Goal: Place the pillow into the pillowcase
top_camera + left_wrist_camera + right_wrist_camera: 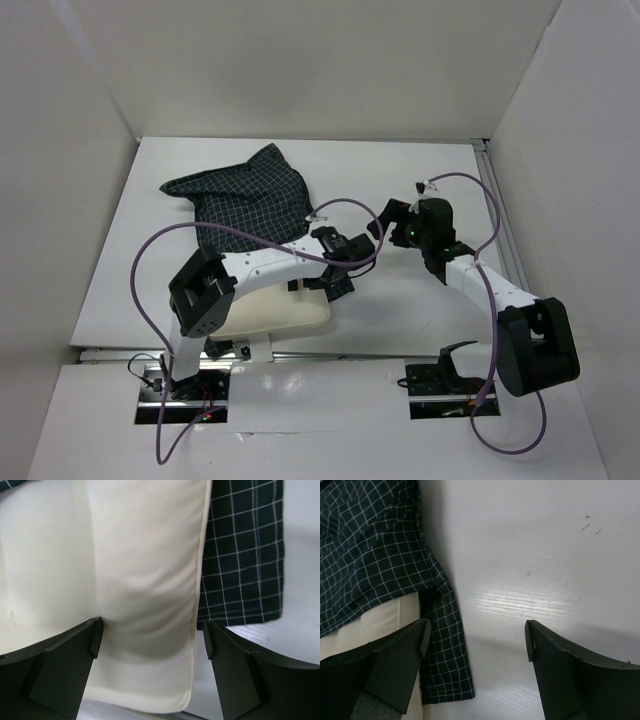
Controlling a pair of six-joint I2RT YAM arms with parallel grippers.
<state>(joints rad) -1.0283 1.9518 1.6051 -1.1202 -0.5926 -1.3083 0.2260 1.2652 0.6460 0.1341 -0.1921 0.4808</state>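
I should lower my left gripper onto the pillow's side edge (305, 295) (150, 632) and close its fingers around a fold of the pillow, because that edge is below the gripper, between its fingers.
The cream pillow (280, 315) lies at the table's near edge, partly under my left arm. The dark green checked pillowcase (245, 195) lies crumpled behind it, its near end over the pillow's far end. My left gripper (335, 272) is open at the pillow's right end. In the left wrist view its jaws (152, 635) straddle the pillow's corner (145, 580) without pinching it, with the pillowcase (245, 555) to the right. My right gripper (383, 222) is open and empty just right of the pillowcase. In its wrist view (477, 632) it hovers over the pillowcase's edge (442, 650), and a strip of pillow (375, 622) shows.
The white table (420, 300) is enclosed by white walls on the left, back and right. A metal rail (500, 210) runs along the right side. Purple cables (140, 290) loop from both arms above the surface.
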